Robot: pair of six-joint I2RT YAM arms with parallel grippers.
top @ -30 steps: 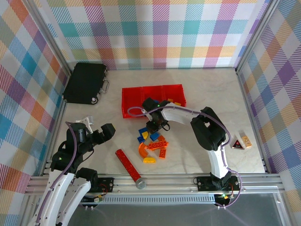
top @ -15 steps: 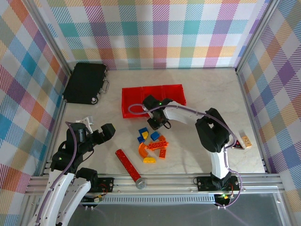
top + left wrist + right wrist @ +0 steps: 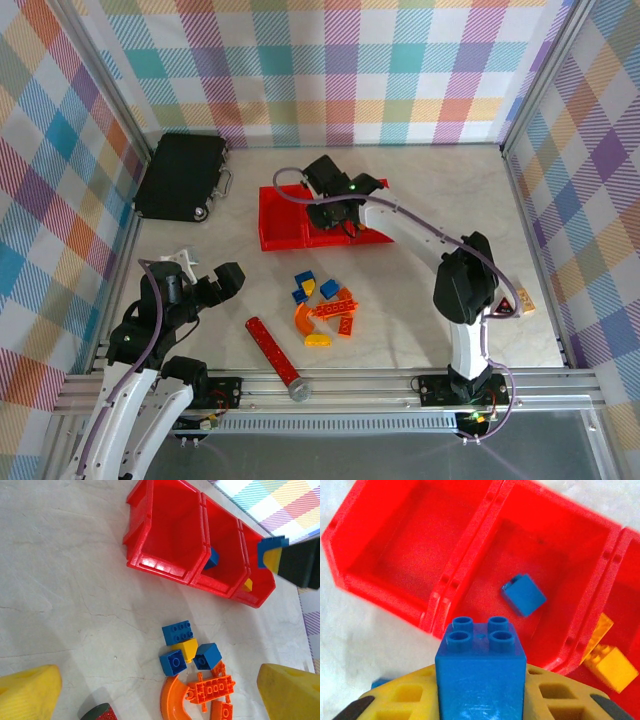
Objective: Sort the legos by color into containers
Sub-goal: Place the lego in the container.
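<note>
The middle red container is below and outward of my right gripper, and a blue lego already sits in it. My right gripper should lower outward into that container and release the blue lego point(image 3: 480, 665) there.
My right gripper point(image 3: 337, 207) is shut on a blue lego point(image 3: 480, 665) and hangs over the middle of the three joined red containers point(image 3: 281, 217). That middle container point(image 3: 555, 560) holds one blue brick point(image 3: 523, 595). The right one holds yellow bricks point(image 3: 610, 666), and the left one point(image 3: 405, 545) has nothing in it. In the left wrist view the carried brick point(image 3: 272, 546) shows above the containers point(image 3: 160, 567). Loose legos lie on the table: blue bricks point(image 3: 177, 631), a yellow one point(image 3: 188, 647), an orange arch point(image 3: 172, 705) and an orange plate point(image 3: 210, 687). My left gripper point(image 3: 160, 700) is wide open near the pile point(image 3: 325, 305).
A black case point(image 3: 182, 177) lies at the back left. A long red cylinder point(image 3: 272, 345) with a grey end lies in front of the pile, close to the left gripper. Two small blocks point(image 3: 513, 302) sit by the right wall. Patterned walls enclose the table.
The right gripper has risen from the pile and moved back over the containers with the blue lego in it. The left arm has not moved.
</note>
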